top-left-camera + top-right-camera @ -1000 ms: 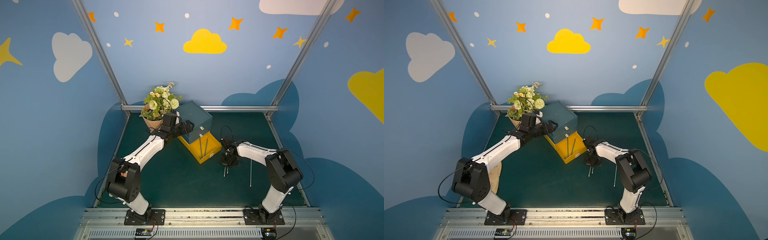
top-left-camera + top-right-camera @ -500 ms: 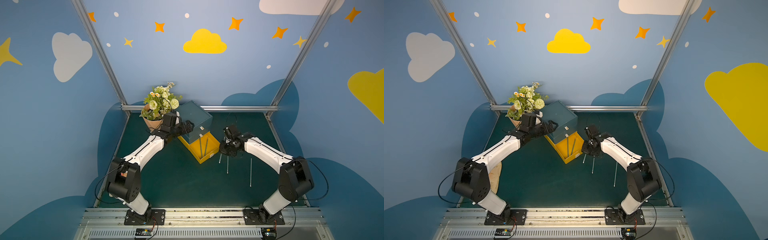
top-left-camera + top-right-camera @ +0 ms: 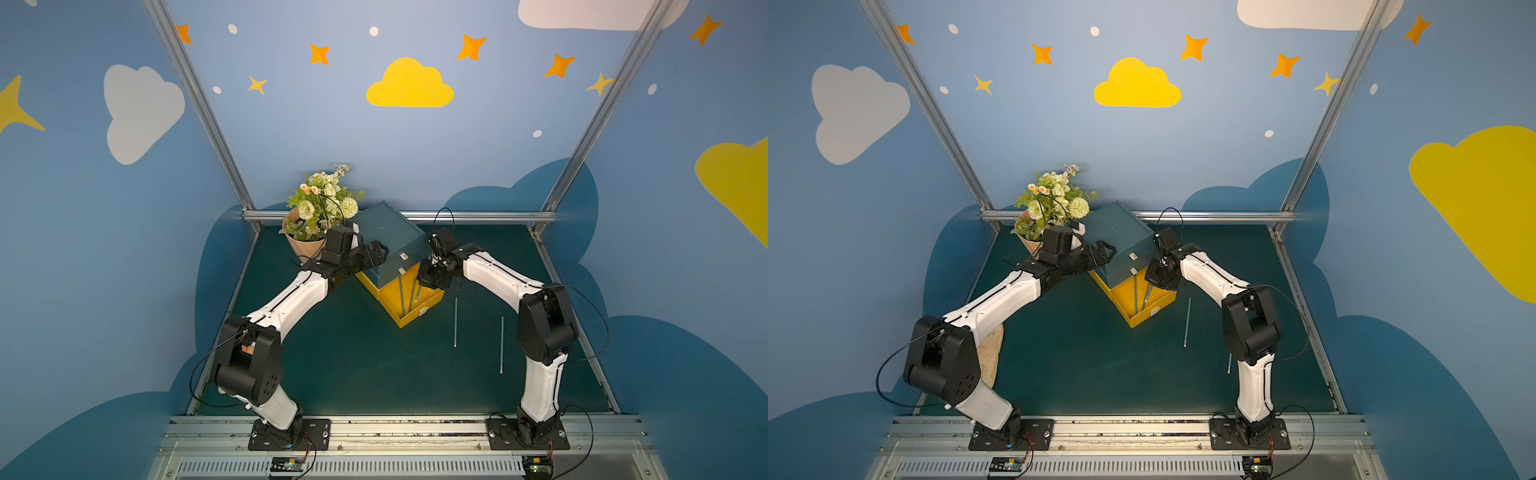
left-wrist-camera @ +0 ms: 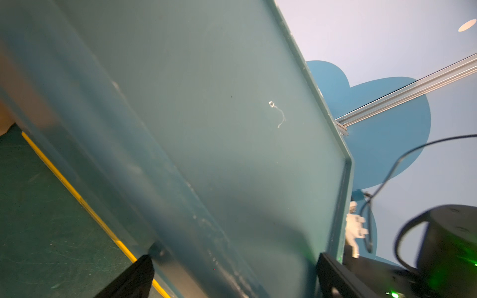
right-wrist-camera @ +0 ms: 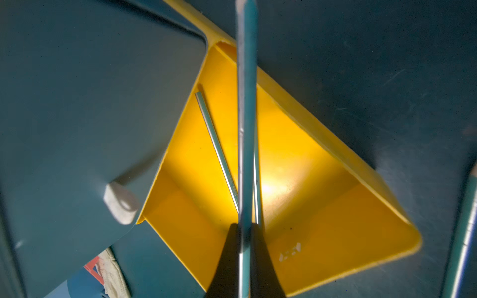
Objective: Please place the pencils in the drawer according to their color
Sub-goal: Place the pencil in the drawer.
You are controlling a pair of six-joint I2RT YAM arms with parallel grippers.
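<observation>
Similar pencils already lie inside, so my right gripper will move over the bottom of the yellow drawer, go down and let go of the pale grey-green pencil beside them.
A teal cabinet (image 3: 386, 232) stands at the back of the mat with its yellow drawer (image 3: 409, 320) pulled open. My right gripper (image 5: 244, 227) is shut on a pale grey-green pencil (image 5: 246, 116), held over the drawer (image 5: 322, 206). Two more pencils (image 5: 216, 144) lie inside, one partly hidden behind the held one. In both top views, two pencils (image 3: 455, 322) (image 3: 502, 345) lie on the mat right of the drawer. My left gripper (image 4: 235, 258) stands open, its fingers wide apart astride a corner of the cabinet (image 4: 206, 129).
A pot of flowers (image 3: 320, 208) stands just left of the cabinet, behind my left wrist. A beige object (image 3: 990, 353) lies at the mat's left edge beside the left arm. An aluminium rail (image 3: 478, 216) runs along the back of the mat.
My right gripper has lifted a pencil off the mat and carried it back and left to above the open drawer. The left arm has stayed at the cabinet.
</observation>
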